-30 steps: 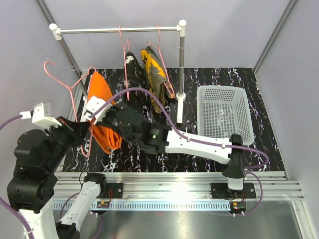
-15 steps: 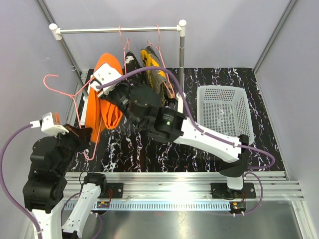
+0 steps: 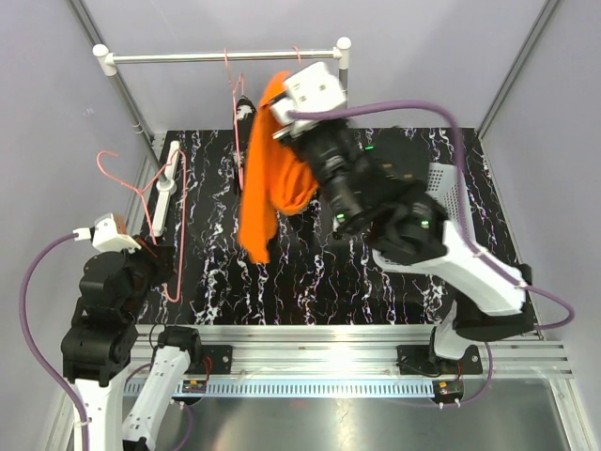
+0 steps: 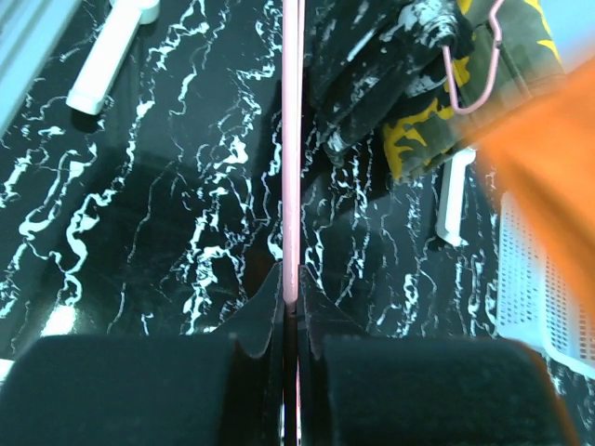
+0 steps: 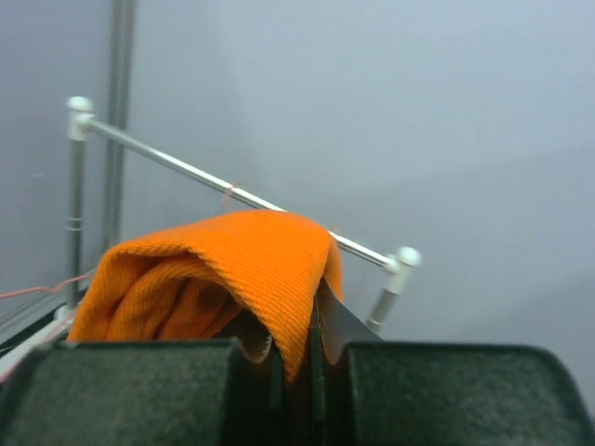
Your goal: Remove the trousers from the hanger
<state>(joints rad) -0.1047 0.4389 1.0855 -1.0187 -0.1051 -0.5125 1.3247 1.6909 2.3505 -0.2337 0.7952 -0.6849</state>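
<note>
My right gripper next moves over the white basket (image 3: pixel 449 186), below it to the right in the top view, and down, releasing the fold of the orange trousers.
My right gripper (image 5: pixel 296 344) is shut on the bright orange trousers (image 5: pixel 251 269) and holds them high in front of the rail; in the top view they (image 3: pixel 268 178) hang free below it. My left gripper (image 4: pixel 290 279) is shut on the bare pink hanger (image 4: pixel 292 139), held at the left of the mat (image 3: pixel 150 202). The black speckled trousers (image 4: pixel 372 84) and the camouflage trousers (image 4: pixel 423 139) still hang on pink hangers. In the top view the black pair (image 3: pixel 244 113) shows partly, and the camouflage pair is hidden behind my right arm.
The clothes rail (image 3: pixel 216 57) spans the back on two posts, with white feet (image 3: pixel 166 183) on the black marbled mat (image 3: pixel 282 272). A white perforated basket (image 4: pixel 544 279) stands at the right, mostly hidden by my right arm in the top view.
My right gripper has pulled the orange trousers off the pink hanger and lifted them up and to the right. My left gripper has lowered the bare hanger at the left.
</note>
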